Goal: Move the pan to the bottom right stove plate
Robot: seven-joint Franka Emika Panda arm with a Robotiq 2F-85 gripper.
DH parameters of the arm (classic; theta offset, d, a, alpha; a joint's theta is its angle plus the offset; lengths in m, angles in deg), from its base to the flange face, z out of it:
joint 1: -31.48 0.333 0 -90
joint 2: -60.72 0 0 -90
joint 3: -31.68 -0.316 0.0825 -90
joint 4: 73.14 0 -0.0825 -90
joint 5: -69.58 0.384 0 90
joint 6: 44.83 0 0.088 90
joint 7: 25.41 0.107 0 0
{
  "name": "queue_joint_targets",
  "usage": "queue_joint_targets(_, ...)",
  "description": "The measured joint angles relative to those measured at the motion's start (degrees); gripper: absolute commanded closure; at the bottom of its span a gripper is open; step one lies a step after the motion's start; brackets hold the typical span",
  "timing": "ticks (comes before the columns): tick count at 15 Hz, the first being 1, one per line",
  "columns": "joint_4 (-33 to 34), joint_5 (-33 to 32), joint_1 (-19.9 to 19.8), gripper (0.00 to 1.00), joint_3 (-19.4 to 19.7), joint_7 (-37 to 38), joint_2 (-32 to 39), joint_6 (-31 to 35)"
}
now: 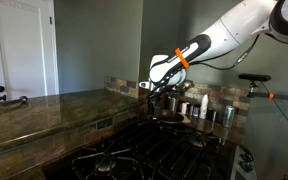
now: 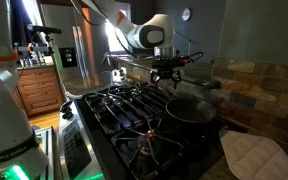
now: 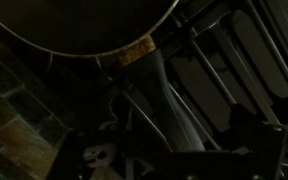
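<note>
The pan's dark handle (image 3: 174,115) is just below my gripper, between its spread fingers, so my gripper needs to lower onto it and close around it next.
The pan (image 2: 190,110) is small, round and dark, and sits on a burner grate at the back of the black gas stove (image 2: 124,105). It also shows in an exterior view (image 1: 171,117). In the wrist view its rim (image 3: 79,35) fills the top and its handle (image 3: 167,95) runs down the middle. My gripper (image 2: 168,76) hangs just above the handle end, also seen in an exterior view (image 1: 161,95). Its fingers look spread either side of the handle without closing on it. A free burner with a pronged grate (image 2: 151,141) lies next to the pan.
Small steel canisters (image 1: 207,108) stand behind the pan by the tiled wall. A white cloth (image 2: 250,155) lies on the counter beside the stove. A stone counter (image 1: 44,110) runs along one side. Another free burner (image 1: 106,160) lies in the foreground.
</note>
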Motion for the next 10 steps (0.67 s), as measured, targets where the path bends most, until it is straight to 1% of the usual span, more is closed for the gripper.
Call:
queue_joint_targets(2, 0.9, 0.0, -0.4, 0.06, -0.2, -0.4, 1.1, 0.0)
queue_joint_targets(3, 1.4, 0.0, -0.5, 0.06, -0.3, -0.5, 1.6, 0.0)
queue_joint_targets(4, 1.7, 0.0, -0.7, 0.09, -0.4, -0.6, 2.1, 0.0)
queue_joint_targets(5, 2.1, 0.0, -0.8, 0.08, -0.5, -0.7, 2.5, 0.0)
queue_joint_targets(7, 2.9, 0.0, -1.0, 0.23, -0.6, -1.0, 3.4, 0.0)
queue_joint_targets(8, 3.2, 0.0, -1.1, 0.34, -0.7, -1.1, 3.8, 0.0)
queue_joint_targets(9, 3.5, 0.0, -1.2, 0.40, -0.9, -1.1, 4.2, 0.0)
queue_joint_targets(10, 3.8, 0.0, -1.4, 0.51, -1.0, -1.2, 4.6, 0.0)
